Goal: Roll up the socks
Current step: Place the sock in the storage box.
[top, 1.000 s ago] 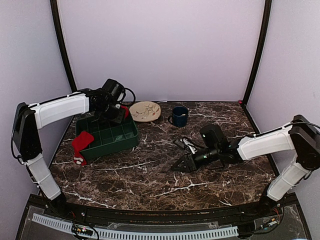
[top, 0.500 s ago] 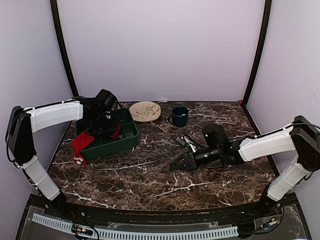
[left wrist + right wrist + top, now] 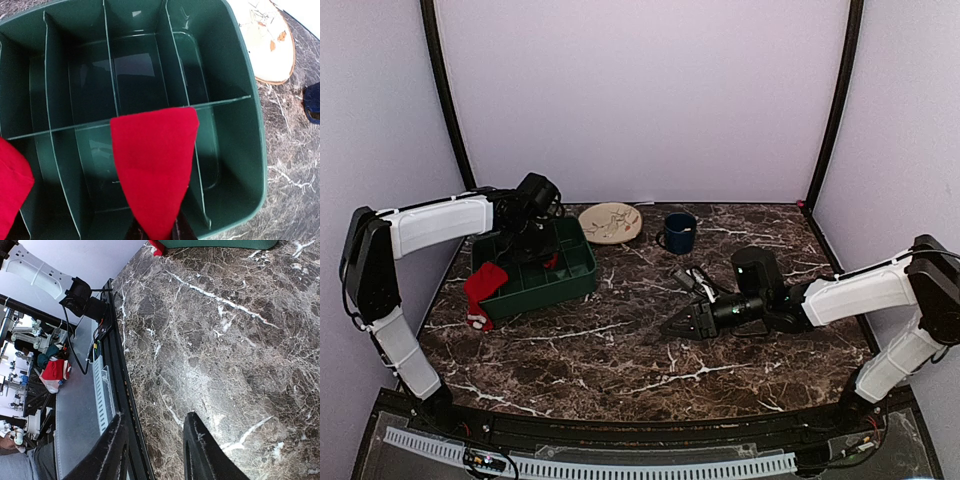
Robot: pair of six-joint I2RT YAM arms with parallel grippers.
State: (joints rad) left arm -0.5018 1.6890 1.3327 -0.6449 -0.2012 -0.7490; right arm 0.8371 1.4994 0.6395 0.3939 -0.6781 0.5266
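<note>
The sock hangs over the bin's front section, so my left gripper will next lower to the right in the top view, between the dividers of that section below, and release the sock.
My left gripper is shut on a red sock and holds it hanging over the green divided bin. Its fingertips barely show under the sock at the bottom of the left wrist view. In the top view the held sock is a small red patch inside the bin. A second red sock with a white patterned end drapes over the bin's front left corner; it also shows in the left wrist view. My right gripper is open and empty, low over the middle of the table.
A round cream plate lies right of the bin, by its back right corner. A dark blue mug stands to its right. The marble table ends at a black front edge with a white cable rail. Purple walls close the back and sides.
My left gripper carried the red sock from the bin's back right corner down and forward over the bin. My right gripper shifted slightly and stays open.
</note>
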